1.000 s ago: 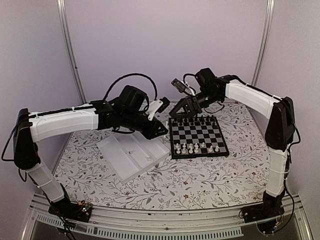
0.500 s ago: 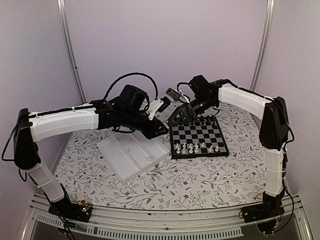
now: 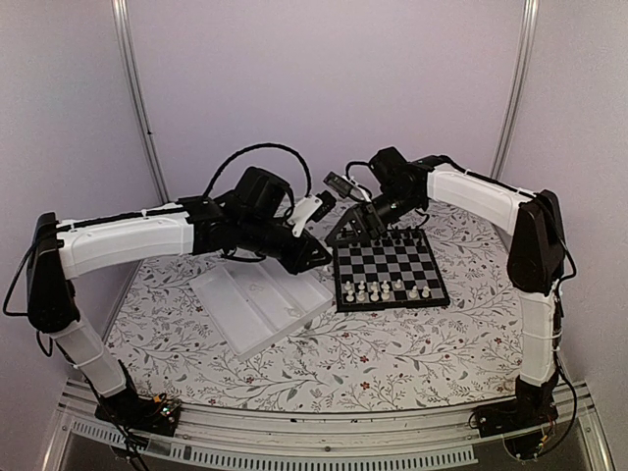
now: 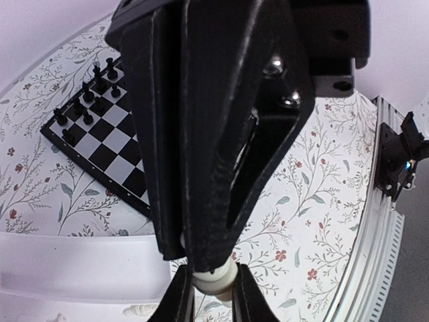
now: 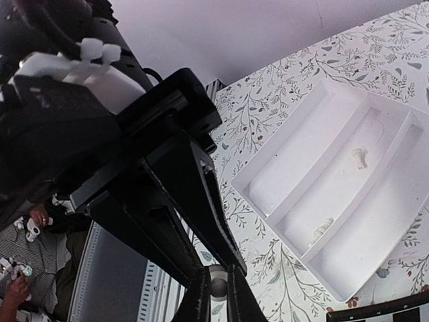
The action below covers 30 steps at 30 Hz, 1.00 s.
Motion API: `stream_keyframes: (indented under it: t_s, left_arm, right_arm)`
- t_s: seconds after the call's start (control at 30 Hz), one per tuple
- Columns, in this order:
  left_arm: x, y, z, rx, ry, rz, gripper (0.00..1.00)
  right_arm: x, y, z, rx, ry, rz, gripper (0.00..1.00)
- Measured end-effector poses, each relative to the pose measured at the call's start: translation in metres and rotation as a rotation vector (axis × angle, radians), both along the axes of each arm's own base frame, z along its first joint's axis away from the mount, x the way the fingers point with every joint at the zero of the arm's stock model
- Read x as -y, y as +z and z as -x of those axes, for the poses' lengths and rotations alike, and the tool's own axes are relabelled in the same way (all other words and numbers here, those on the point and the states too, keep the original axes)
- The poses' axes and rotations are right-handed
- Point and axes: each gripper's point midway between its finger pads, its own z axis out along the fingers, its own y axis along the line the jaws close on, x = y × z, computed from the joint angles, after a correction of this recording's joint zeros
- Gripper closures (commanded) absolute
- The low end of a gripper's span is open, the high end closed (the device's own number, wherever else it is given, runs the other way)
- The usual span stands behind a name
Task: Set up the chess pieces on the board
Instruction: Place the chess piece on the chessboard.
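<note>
I should swing my right gripper down and to its right in the top view next, to the open square beyond the front white pieces, and release there.
In the air between the tray and the board, my two grippers meet tip to tip. A small white chess piece (image 4: pixel 213 276) sits between the fingers of my left gripper (image 4: pixel 213 298), which is shut on it. My right gripper (image 5: pixel 218 298) comes in from the opposite side and is shut on the same piece (image 5: pixel 218 282). From above, the left gripper (image 3: pixel 316 257) and right gripper (image 3: pixel 337 236) hide that piece. The board (image 3: pixel 390 304) holds several white pieces (image 3: pixel 378 290) on its near rows and black ones (image 3: pixel 378 236) along its far edge.
A white compartmented tray (image 3: pixel 235 312) lies left of the board on the floral cloth. Two loose white pieces (image 5: pixel 360 156) (image 5: pixel 322 230) lie in its middle compartment. The table's metal rail (image 3: pixel 324 432) runs along the near edge.
My right gripper has moved a little left to the left gripper's tip and shut its jaws on the white piece. The left arm has stayed where it was.
</note>
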Motion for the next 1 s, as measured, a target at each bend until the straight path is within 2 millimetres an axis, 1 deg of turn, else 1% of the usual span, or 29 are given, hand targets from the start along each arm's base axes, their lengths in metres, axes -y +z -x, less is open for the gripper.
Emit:
stream_keyframes:
  t_s: [0.17,0.27,0.33,0.43,0.53,0.6,0.63,0.7,0.8,0.87,0.93,1.0]
  left_arm:
    - [0.0,-0.001,0.0,0.003,-0.004,-0.003,0.89]
    - [0.001,-0.004,0.0,0.003,-0.003,-0.01,0.89]
    - [0.001,-0.006,-0.001,0.002,-0.004,-0.015,0.89]
    - [0.002,-0.008,-0.001,0.002,-0.005,-0.018,0.89]
    - [0.002,-0.009,-0.002,0.004,-0.005,-0.021,0.89]
    - [0.002,-0.012,-0.003,0.002,-0.004,-0.025,0.89]
    - [0.002,-0.013,-0.003,0.001,-0.002,-0.028,0.89]
    - [0.002,-0.014,-0.004,0.001,0.001,-0.032,0.89]
    - [0.002,-0.014,-0.004,0.004,0.004,-0.032,0.89]
    - [0.002,-0.014,-0.004,0.004,0.004,-0.032,0.89]
    - [0.002,-0.014,-0.004,0.004,0.003,-0.032,0.89]
    - [0.002,-0.015,-0.004,0.003,0.003,-0.033,0.89]
  right_arm:
    - [0.0,-0.001,-0.001,0.01,-0.002,0.003,0.99]
    - [0.004,-0.001,-0.009,0.034,-0.022,0.008,0.99]
    - [0.01,0.001,-0.02,0.05,-0.047,-0.001,0.99]
    - [0.029,0.006,-0.04,0.064,-0.113,-0.014,0.99]
    - [0.056,0.013,-0.059,0.092,-0.194,-0.02,0.99]
    - [0.074,0.007,-0.066,0.127,-0.249,0.005,0.98]
    - [0.085,-0.002,-0.069,0.158,-0.283,0.031,0.98]
    - [0.104,-0.028,-0.067,0.211,-0.337,0.106,0.98]
    - [0.129,-0.081,-0.049,0.312,-0.381,0.248,0.98]
    - [0.142,-0.109,-0.04,0.369,-0.391,0.332,0.98]
    - [0.152,-0.127,-0.041,0.427,-0.4,0.39,0.98]
    - [0.156,-0.135,-0.044,0.468,-0.41,0.418,0.99]
